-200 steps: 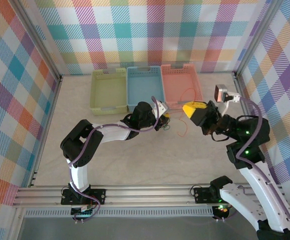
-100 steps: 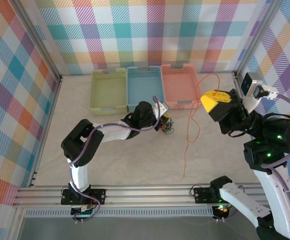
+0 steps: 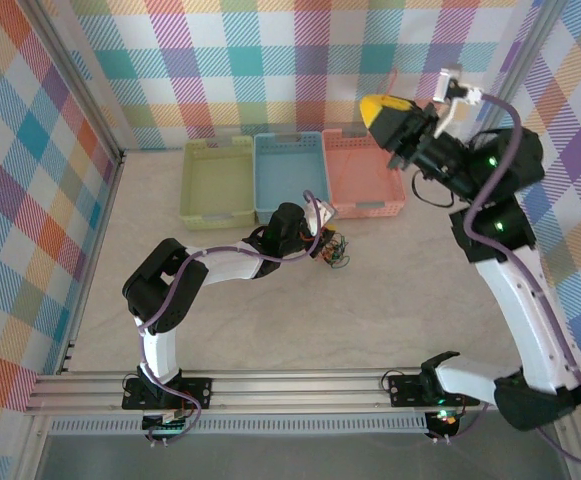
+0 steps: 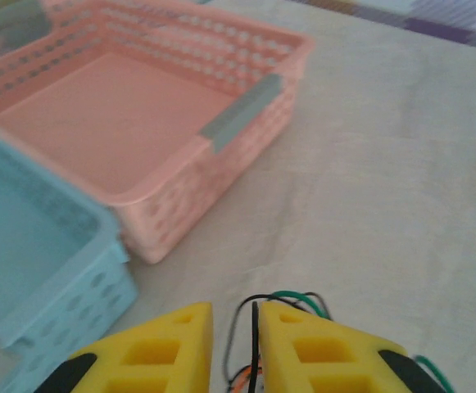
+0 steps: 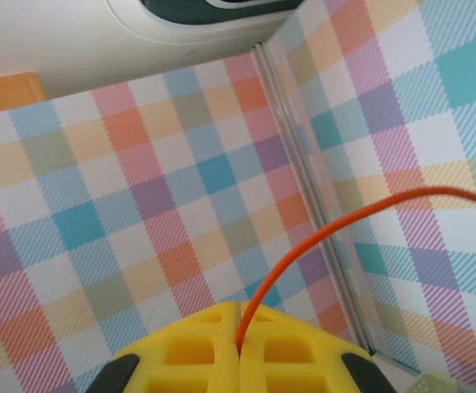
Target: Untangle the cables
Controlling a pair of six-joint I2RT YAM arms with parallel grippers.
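The orange cable is hanging from my right gripper's fingers high above the table, short of the baskets. Next I need to carry it across and over the blue basket [image 3: 290, 175], then lower it and let it go.
The cables [image 3: 333, 250] lie as a small knot of black, green and orange wire on the table, just in front of the baskets. My left gripper [image 3: 322, 240] sits at that knot. In the left wrist view its gripper [image 4: 233, 315] stands slightly open, with a black wire [image 4: 254, 327] running up through the gap and a green loop [image 4: 291, 296] just beyond the tips. My right gripper [image 3: 375, 105] is raised high over the table, short of the baskets. In its wrist view the gripper [image 5: 239, 309] is shut on a single orange cable [image 5: 344, 221] that arcs away to the right.
Three baskets stand in a row at the back: yellow-green [image 3: 218, 182], blue [image 3: 290, 175] and pink [image 3: 363, 170]. The pink basket [image 4: 246, 115] and blue basket [image 4: 49, 270] are close ahead of the left gripper. Checked walls enclose the table.
My right gripper has swung from beside the knot out to the right, then up and back high over the table, drawing the orange cable away from the knot. The left arm stayed put.
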